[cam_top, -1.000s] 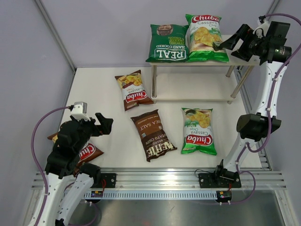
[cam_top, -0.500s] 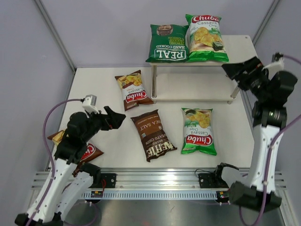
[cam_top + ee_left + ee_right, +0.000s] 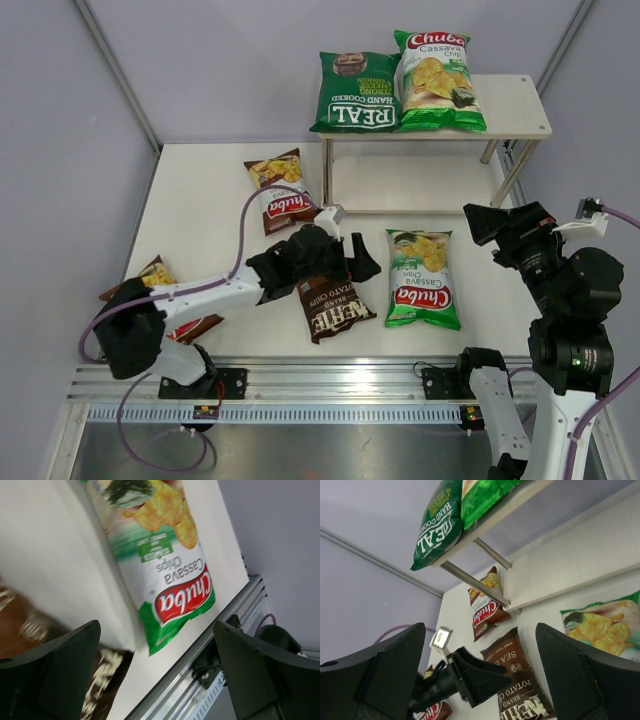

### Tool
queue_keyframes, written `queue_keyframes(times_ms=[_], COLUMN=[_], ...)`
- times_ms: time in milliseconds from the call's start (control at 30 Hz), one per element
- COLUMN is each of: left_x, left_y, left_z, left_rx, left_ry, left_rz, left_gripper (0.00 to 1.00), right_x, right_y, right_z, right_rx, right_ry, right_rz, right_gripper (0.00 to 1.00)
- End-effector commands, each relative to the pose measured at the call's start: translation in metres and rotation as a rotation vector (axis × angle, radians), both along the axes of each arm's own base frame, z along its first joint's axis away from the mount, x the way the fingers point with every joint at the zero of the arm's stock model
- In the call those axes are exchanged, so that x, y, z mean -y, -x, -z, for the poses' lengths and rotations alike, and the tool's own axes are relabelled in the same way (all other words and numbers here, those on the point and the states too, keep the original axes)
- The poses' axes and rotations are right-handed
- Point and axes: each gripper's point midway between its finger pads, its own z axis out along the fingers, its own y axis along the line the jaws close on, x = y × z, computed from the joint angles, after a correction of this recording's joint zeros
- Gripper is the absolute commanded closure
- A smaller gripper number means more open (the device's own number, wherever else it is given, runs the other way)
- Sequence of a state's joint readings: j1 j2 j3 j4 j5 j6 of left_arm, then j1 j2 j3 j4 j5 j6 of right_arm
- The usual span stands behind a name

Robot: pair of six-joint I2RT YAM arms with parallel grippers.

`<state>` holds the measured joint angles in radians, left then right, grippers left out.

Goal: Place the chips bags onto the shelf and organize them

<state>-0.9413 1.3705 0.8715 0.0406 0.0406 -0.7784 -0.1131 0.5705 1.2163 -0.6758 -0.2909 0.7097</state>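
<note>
The light green Chuba bag's Kettle-side edge (image 3: 394, 264) (image 3: 115, 550) lies on the table, below the left gripper and to its right in the top view, facing its fingers, so the left gripper should reach down over it next.
The shelf (image 3: 515, 105) holds the dark green REAL bag (image 3: 355, 92) and a light green Chuba bag (image 3: 437, 67) on its top board. On the table lie a brown-red Chuba bag (image 3: 282, 190), the dark brown Kettle bag (image 3: 330, 300), a light green Chuba bag (image 3: 422, 278) and a second brown-red Chuba bag (image 3: 165, 300) partly under the left arm. My left gripper (image 3: 352, 268) is open and empty, low over the Kettle bag's far half, and points at the green Chuba bag (image 3: 170, 575). My right gripper (image 3: 490, 222) is open and empty, right of that bag.
The shelf's lower board (image 3: 420, 185) carries nothing. Its silver legs (image 3: 475, 582) stand close behind the table bags. The metal rail (image 3: 340, 380) runs along the table's near edge. Grey walls close in the left, the back and the right.
My left arm swung from the near left to the middle, over the Kettle bag. My right arm pulled back from the shelf's top board and came toward the front to the middle right, still high.
</note>
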Motion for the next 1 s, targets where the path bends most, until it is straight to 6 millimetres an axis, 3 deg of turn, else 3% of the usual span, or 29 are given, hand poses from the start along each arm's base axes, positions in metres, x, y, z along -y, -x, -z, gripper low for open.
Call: queue_keyframes(times_ms=[0,67,133,200,233,300,367,433,567,800,967], left_x=[0.065,0.079,0.087,0.096,0.101,0.107,0.105,0.107,0.117,0.136,0.141], left_y=[-0.017,-0.026,-0.038,-0.05,-0.056,-0.064,-0.072,-0.072,-0.068,-0.054,-0.048], left_z=[-0.042,-0.045,-0.028,-0.029,-0.007,0.004,0.029,0.049,0.067,0.088,0.103], left_rx=[0.044,0.057,0.051,0.048,0.03,0.007,-0.013,-0.047,-0.079,-0.142,-0.173], left_ry=[0.198,0.199,0.151,0.133,0.088,0.045,-0.012,-0.031,-0.021,0.075,0.126], left_rz=[0.048,0.026,-0.008,-0.039,-0.051,-0.079,-0.122,-0.127,-0.107,-0.02,-0.001], left_gripper=[0.01,0.01,0.01,0.01,0.01,0.01,0.01,0.01,0.01,0.02,0.1], right_x=[-0.001,-0.01,-0.015,-0.02,-0.022,-0.026,-0.029,-0.033,-0.035,-0.041,-0.044], right_y=[0.007,0.01,0.01,0.009,0.009,0.011,0.014,0.019,0.021,0.018,0.017], right_z=[0.017,0.014,0.014,0.014,0.014,0.011,0.008,0.004,0.0,0.002,0.003], right_rx=[-0.049,-0.036,-0.035,-0.028,-0.027,-0.015,-0.007,0.006,0.02,0.026,0.026], right_ry=[0.028,0.02,0.015,0.01,0.009,0.006,0.009,0.019,0.028,0.021,0.012], right_rz=[0.0,-0.055,-0.081,-0.111,-0.12,-0.143,-0.16,-0.185,-0.197,-0.231,-0.249], right_gripper=[0.01,0.0,0.01,0.01,0.0,0.0,0.01,0.01,0.01,0.01,0.01])
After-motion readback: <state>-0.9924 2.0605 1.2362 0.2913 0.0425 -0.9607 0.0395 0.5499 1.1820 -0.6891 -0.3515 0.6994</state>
